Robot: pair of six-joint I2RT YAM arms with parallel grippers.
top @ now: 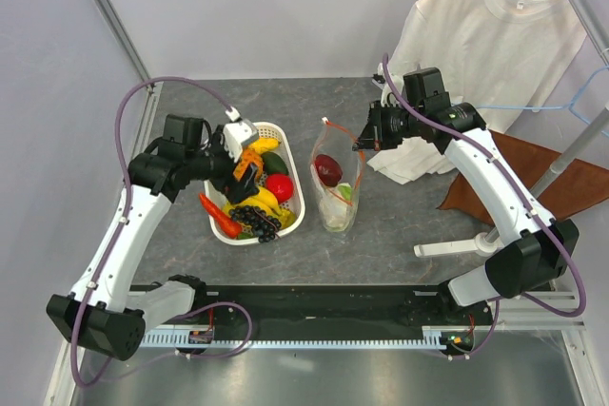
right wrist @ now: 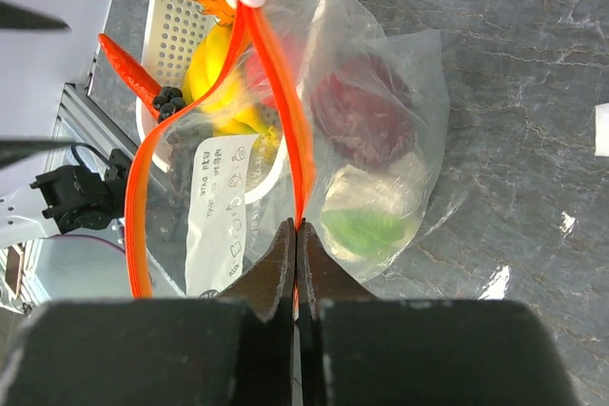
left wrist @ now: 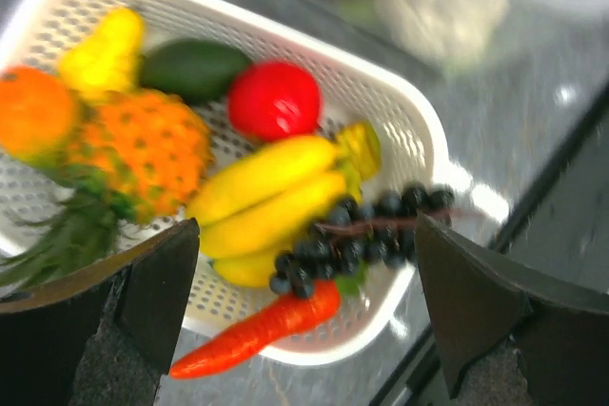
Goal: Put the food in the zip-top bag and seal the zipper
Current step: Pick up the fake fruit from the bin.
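Observation:
The orange fruit sits farther out and below. My left gripper should next reach outward past the pineapple (left wrist: 143,154), turn, and lower its open fingers around the sides of the orange fruit (left wrist: 36,113).
The white mesh basket (top: 293,199) holds the food: a pineapple (left wrist: 143,154), a red round fruit (left wrist: 274,100), bananas (left wrist: 266,202), dark grapes (left wrist: 366,230) and a red chili (left wrist: 257,330) hanging over the rim. My left gripper (top: 244,166) hovers over the basket, jaws wide open and empty (left wrist: 306,263). The clear zip-top bag (top: 335,199) lies right of the basket, mouth held open. Inside are a dark red fruit (right wrist: 362,116) and pale green cabbage (right wrist: 366,225). My right gripper (right wrist: 297,227) is shut on the red-orange zipper (right wrist: 285,92), lifting one side of the mouth.
A white T-shirt (top: 495,35) hangs on a hanger at the back right. A folded white cloth (top: 409,164) and a brown cloth (top: 561,183) lie behind the right arm. Metal frame poles (top: 105,7) stand at both sides.

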